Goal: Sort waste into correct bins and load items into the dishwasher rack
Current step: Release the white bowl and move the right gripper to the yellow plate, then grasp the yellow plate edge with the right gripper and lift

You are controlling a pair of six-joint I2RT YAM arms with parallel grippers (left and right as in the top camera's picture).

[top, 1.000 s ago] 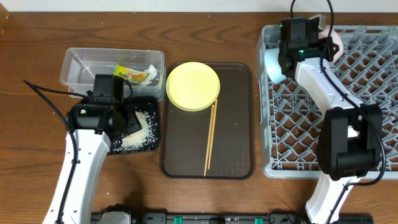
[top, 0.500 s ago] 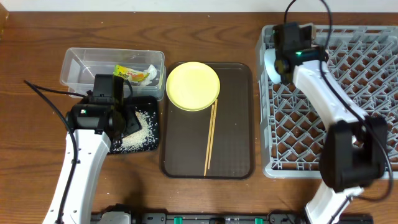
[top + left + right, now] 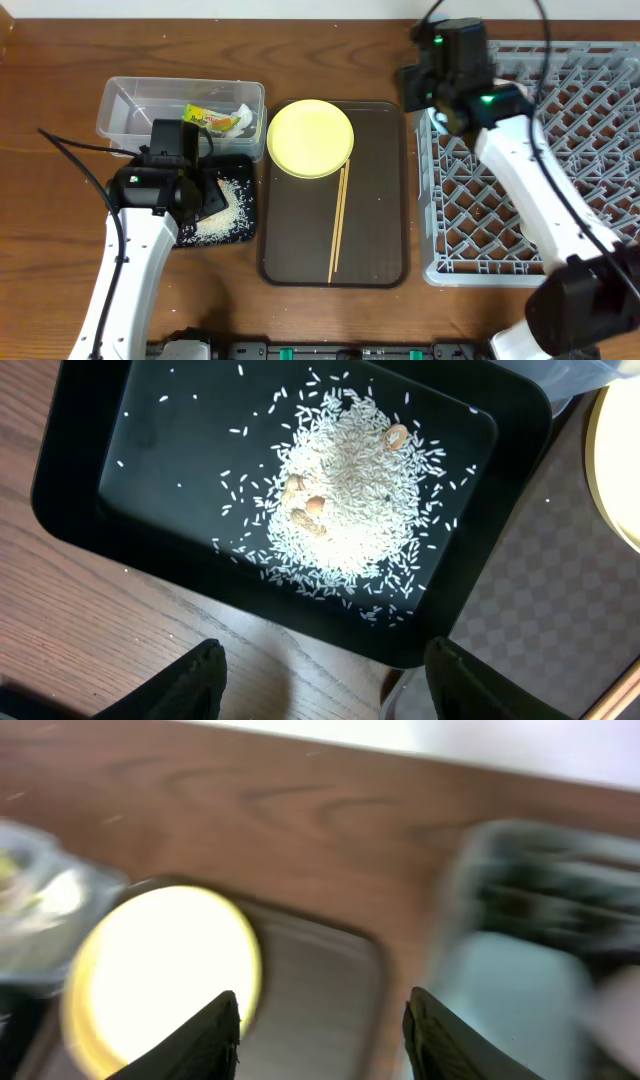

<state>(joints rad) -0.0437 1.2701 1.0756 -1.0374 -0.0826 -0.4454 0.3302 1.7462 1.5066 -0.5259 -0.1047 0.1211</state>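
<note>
I will next move my right gripper down and to the left in the overhead view, onto the yellow plate's rack-side rim [image 3: 349, 142] [image 3: 253, 960], because the bare tray beside it leaves room.
The yellow plate [image 3: 310, 138] lies at the back of the dark brown tray [image 3: 375, 235], with two wooden chopsticks [image 3: 338, 222] below it. The plate also shows blurred in the right wrist view [image 3: 160, 975]. The snack wrapper with the white scrap [image 3: 217, 120] lies in the clear tub [image 3: 130, 110]. Rice grains [image 3: 345, 500] lie piled in the black tray [image 3: 140, 500], also in the overhead view [image 3: 235, 205]. My left gripper [image 3: 320, 685] is open and empty over the black tray's near edge. My right gripper [image 3: 320, 1040] is open and empty at the grey rack's [image 3: 560, 200] back left corner.
The rack fills the right side of the table. A few brown bits lie in the rice. The light blue bowl [image 3: 510, 1000] shows blurred at the right in the right wrist view. Bare wooden table [image 3: 330, 50] runs along the back.
My right arm has swung left from over the rack's back left part toward the brown tray. The bowl at the rack's corner is now hidden under it. The left arm has not moved.
</note>
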